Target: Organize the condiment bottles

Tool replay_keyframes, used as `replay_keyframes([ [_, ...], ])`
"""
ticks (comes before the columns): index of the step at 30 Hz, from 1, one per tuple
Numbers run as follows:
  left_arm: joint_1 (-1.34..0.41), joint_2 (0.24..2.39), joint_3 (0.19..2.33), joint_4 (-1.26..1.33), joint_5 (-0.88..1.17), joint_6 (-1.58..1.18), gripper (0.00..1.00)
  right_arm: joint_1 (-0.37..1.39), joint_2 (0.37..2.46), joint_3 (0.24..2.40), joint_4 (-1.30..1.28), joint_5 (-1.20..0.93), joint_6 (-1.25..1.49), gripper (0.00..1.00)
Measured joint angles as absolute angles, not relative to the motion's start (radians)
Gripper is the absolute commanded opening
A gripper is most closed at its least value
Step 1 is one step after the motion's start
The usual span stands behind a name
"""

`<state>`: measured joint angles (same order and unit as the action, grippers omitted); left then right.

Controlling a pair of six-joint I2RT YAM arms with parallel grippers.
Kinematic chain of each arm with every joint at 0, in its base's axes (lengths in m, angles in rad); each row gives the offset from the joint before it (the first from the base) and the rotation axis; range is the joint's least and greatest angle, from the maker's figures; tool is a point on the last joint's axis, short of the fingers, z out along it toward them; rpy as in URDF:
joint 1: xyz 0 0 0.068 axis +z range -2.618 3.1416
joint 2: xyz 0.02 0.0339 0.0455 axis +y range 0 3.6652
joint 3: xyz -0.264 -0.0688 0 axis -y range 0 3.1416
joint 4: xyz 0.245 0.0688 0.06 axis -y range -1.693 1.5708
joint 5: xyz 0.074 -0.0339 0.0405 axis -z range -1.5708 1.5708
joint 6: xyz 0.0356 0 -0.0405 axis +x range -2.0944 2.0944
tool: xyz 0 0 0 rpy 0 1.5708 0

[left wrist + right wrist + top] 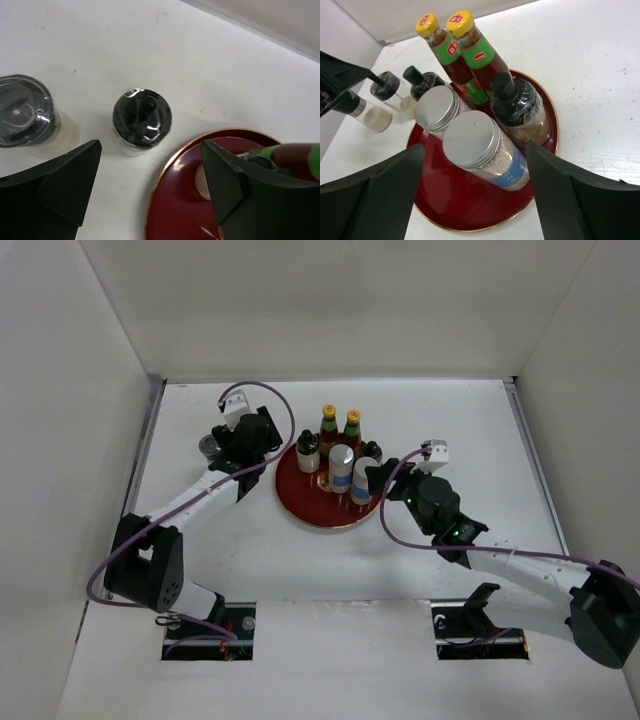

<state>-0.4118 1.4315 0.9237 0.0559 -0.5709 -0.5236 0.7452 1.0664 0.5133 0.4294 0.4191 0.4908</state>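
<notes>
The black lid of the nearer jar (142,117) is below and outward, still off the tray, so my left gripper will next lower its fingers outward around it.
A round red tray (300,502) holds two dark bottles with yellow caps (470,47), two silver-lidded blue-banded shakers (485,150) and two black-capped jars (517,107). Two more black-lidded jars (142,120) stand on the table left of the tray; the other one (22,110) is farther left. My left gripper (150,185) is open and empty above the tray's left rim, just short of the nearer jar. My right gripper (477,187) is open and empty, its jaws just short of the nearest shaker. In the top view the left gripper (255,472) and the right gripper (377,480) flank the tray.
White walls enclose the table on the left, back and right. The tray's near part (460,200) is bare. The left gripper's finger (342,80) shows at the left edge of the right wrist view, over the two loose jars.
</notes>
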Motion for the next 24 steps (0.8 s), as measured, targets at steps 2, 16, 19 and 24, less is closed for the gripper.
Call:
replay_keyframes([
  [2, -0.397, 1.452, 0.924, 0.058, -0.572, -0.524, 0.8, 0.745, 1.076, 0.513, 0.429, 0.419, 0.49, 0.93],
  [16, -0.336, 1.658, 1.034, 0.062, -0.54, -0.505, 0.74, 0.748, 1.11, 0.513, 0.433, 0.418, 0.486, 0.95],
  [19, -0.33, 1.677, 1.058, 0.065, -0.539, -0.498, 0.72, 0.748, 1.118, 0.513, 0.435, 0.418, 0.485, 0.95],
  [24, -0.323, 1.703, 1.078, 0.068, -0.537, -0.491, 0.67, 0.748, 1.12, 0.513, 0.435, 0.418, 0.483, 0.96],
])
